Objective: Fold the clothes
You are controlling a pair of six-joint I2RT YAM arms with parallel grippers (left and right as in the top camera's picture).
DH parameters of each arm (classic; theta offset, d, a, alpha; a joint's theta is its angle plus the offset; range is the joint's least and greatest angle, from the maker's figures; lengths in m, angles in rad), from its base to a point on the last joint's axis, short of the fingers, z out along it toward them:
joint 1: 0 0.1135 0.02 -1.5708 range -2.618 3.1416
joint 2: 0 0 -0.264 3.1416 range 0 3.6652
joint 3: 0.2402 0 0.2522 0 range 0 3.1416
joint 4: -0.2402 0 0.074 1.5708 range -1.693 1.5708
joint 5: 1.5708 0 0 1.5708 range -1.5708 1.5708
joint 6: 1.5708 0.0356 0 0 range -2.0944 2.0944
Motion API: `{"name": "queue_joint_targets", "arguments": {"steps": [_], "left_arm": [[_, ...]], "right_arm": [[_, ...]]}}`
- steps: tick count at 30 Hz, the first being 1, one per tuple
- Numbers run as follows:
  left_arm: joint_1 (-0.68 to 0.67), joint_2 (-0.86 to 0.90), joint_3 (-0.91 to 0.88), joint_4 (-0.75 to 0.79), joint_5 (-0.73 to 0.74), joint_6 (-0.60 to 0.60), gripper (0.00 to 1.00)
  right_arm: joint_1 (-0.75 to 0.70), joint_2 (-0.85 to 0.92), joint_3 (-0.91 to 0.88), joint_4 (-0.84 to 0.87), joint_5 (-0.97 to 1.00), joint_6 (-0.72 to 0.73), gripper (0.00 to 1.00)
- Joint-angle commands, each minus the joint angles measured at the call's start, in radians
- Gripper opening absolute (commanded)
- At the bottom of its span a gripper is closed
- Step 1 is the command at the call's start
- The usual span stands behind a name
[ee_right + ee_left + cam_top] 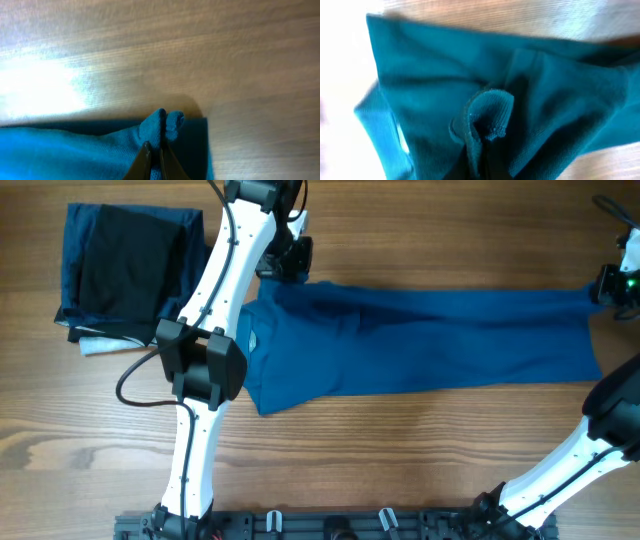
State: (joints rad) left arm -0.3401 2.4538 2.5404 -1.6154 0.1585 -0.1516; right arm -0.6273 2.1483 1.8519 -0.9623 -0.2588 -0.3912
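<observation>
My left gripper has the shirt's bunched fold and needs to move back with it. It needs to let go of the fold over the shirt's wide label end (284, 334), because that end is back from the gripper.
The clothes, a mid-blue polo shirt (420, 340), lie stretched out lengthwise across the table, with the small neck label (253, 340) near the left end. My left gripper (290, 258) is at the shirt's far left corner, shut on a bunched fold of the fabric (487, 112); cloth hides its fingers in the left wrist view. At the far right corner my right gripper (610, 288) is shut too. Its dark fingers (145, 160) pinch a small tuft of the shirt (60, 150) just above the wood.
A folded pile of dark navy and black garments (130, 270) with a white edge (100, 345) lies at the back left. The left arm (205, 360) crosses the shirt's left end. A black rail (330, 525) runs along the table's front edge.
</observation>
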Motion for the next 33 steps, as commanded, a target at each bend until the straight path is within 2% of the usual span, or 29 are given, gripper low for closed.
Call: {"name": "queue_joint_targets", "arguments": {"steps": [1, 6, 12, 22, 27, 33], "left_arm": [[0.006, -0.034, -0.003, -0.070, -0.021, -0.093, 0.04], [-0.005, -0.034, -0.030, -0.069, -0.021, -0.135, 0.04], [-0.012, -0.034, -0.177, -0.070, -0.009, -0.153, 0.04], [-0.076, -0.038, -0.270, -0.070, 0.016, -0.172, 0.04], [-0.060, -0.038, -0.425, -0.071, -0.032, -0.171, 0.04], [0.018, -0.038, -0.441, -0.071, -0.082, -0.163, 0.04]], "right_arm": [[-0.003, -0.024, -0.014, -0.027, 0.087, 0.060, 0.04], [-0.003, -0.024, -0.014, -0.081, 0.256, 0.134, 0.04], [-0.002, -0.024, -0.062, -0.098, 0.252, 0.153, 0.04], [-0.003, -0.018, -0.084, -0.203, 0.271, 0.246, 0.04], [-0.003, -0.010, -0.171, -0.106, 0.372, 0.261, 0.04], [-0.012, -0.010, -0.231, 0.029, 0.420, 0.260, 0.04]]}}
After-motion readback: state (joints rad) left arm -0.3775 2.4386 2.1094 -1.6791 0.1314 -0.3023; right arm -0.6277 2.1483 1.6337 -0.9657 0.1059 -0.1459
